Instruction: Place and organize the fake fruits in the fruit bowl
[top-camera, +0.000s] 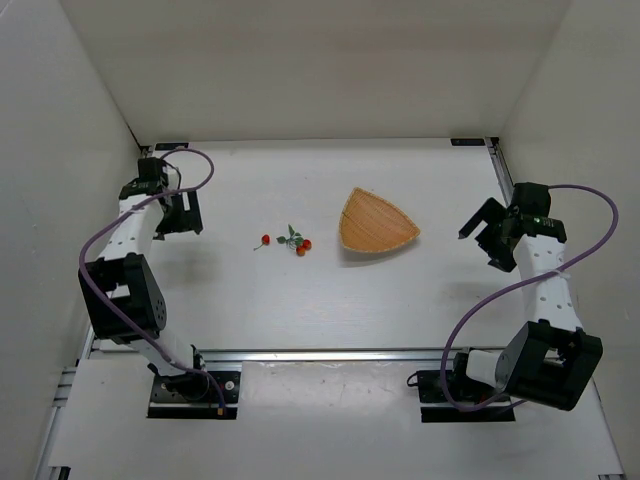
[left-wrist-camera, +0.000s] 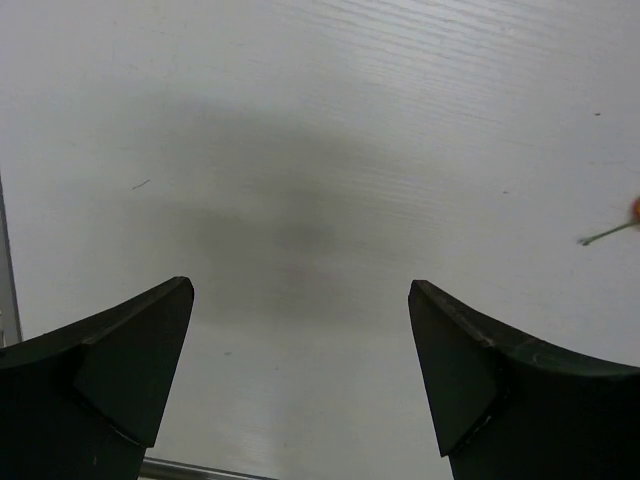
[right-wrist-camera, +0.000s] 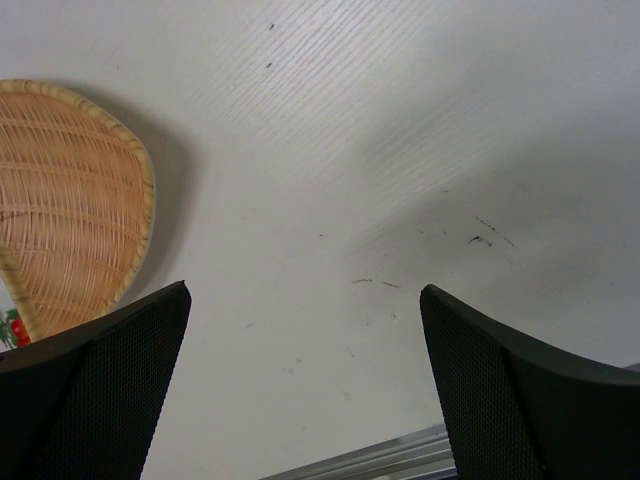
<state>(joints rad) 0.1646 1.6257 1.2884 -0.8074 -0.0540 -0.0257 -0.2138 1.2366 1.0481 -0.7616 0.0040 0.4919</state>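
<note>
The cluster lies past the bowl (top-camera: 374, 221), so my right gripper needs to sweep to its left in the top view next and lower onto the cluster's leafy stems.
The fruit bowl (top-camera: 374, 221), a tan woven rounded-triangle dish, lies right of the table's centre and is empty; its edge shows in the right wrist view (right-wrist-camera: 70, 200). A single red fake fruit (top-camera: 265, 239) and a small red-orange cluster with green leaves (top-camera: 298, 242) lie on the table left of the bowl. The single fruit's stem shows at the right edge of the left wrist view (left-wrist-camera: 610, 235). A bit of the cluster shows at the left edge of the right wrist view (right-wrist-camera: 12, 328). My left gripper (top-camera: 186, 213) is open and empty at the far left. My right gripper (top-camera: 482, 235) is open and empty, right of the bowl.
White walls enclose the table on the left, back and right. A metal rail (top-camera: 330, 354) runs along the near edge by the arm bases. Small dark scuff marks (right-wrist-camera: 485, 235) dot the table surface near the right gripper.
</note>
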